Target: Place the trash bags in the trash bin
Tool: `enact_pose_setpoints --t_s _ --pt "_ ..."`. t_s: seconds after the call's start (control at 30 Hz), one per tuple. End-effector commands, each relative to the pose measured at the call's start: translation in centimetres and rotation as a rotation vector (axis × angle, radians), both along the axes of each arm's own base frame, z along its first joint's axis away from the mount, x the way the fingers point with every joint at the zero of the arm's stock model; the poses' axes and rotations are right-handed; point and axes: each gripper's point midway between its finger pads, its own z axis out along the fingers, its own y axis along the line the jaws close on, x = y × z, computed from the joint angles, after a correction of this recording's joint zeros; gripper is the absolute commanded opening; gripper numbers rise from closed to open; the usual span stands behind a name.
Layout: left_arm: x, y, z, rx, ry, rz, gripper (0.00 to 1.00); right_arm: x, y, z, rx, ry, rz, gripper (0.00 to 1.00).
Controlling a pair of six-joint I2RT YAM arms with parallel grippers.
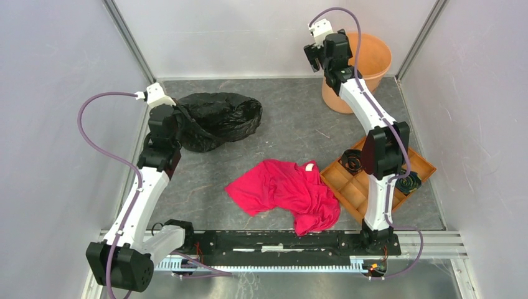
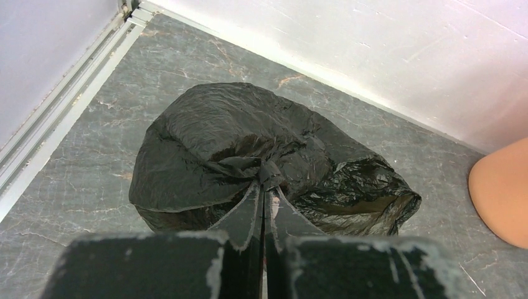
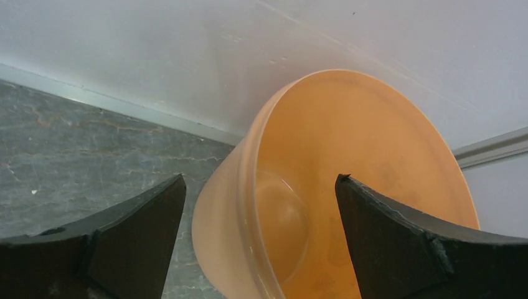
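Note:
The bin's rim on the trash bag's side is below, between the right gripper's open fingers, so the right gripper will next go down onto it and close.
The trash bag (image 1: 221, 118) is a crumpled, glossy black bag lying on the grey floor at the back left. My left gripper (image 1: 182, 122) is at its left side. In the left wrist view this gripper (image 2: 266, 190) is shut, with a gathered fold of the trash bag (image 2: 205, 143) pinched between its tips. The trash bin (image 1: 373, 59) is a pale-orange bucket standing upright in the back right corner. My right gripper (image 1: 322, 55) hangs open over its left rim. In the right wrist view the gripper (image 3: 260, 180) straddles the rim of the trash bin (image 3: 355, 162), which looks empty.
A red cloth garment (image 1: 286, 190) lies in the middle near the front. A brown compartment tray (image 1: 348, 188) sits at the right behind my right arm, holding black coiled items (image 1: 352, 161). Walls close in the left, back and right sides. The bin's side (image 2: 504, 193) shows in the left wrist view.

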Motion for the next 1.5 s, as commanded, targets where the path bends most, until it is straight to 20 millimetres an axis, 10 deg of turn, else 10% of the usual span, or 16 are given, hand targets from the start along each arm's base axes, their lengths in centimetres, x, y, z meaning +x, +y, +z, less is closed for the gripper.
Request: enact_pose_setpoints --t_s 0.0,0.33,0.93,1.13,1.47 --pt "0.2 -0.1 1.6 -0.05 -0.062 0.004 0.02 0.1 -0.7 1.5 -0.029 -0.056 -0.034 0.96" --pt "-0.4 -0.4 2.0 -0.061 -0.081 -0.01 0.02 -0.1 -1.9 -2.0 -0.126 0.027 -0.037 0.69" --pt "-0.8 -0.2 2.3 -0.063 -0.089 -0.007 0.02 -0.9 -0.1 -1.3 -0.095 0.04 0.08 0.29" --pt "-1.2 -0.2 2.7 -0.065 -0.104 -0.005 0.02 -2.9 1.4 -0.2 -0.099 0.037 0.179 0.01" --pt "-1.7 -0.4 3.6 -0.08 -0.132 -0.02 0.02 -9.2 6.9 2.5 -0.07 0.077 0.446 0.0"
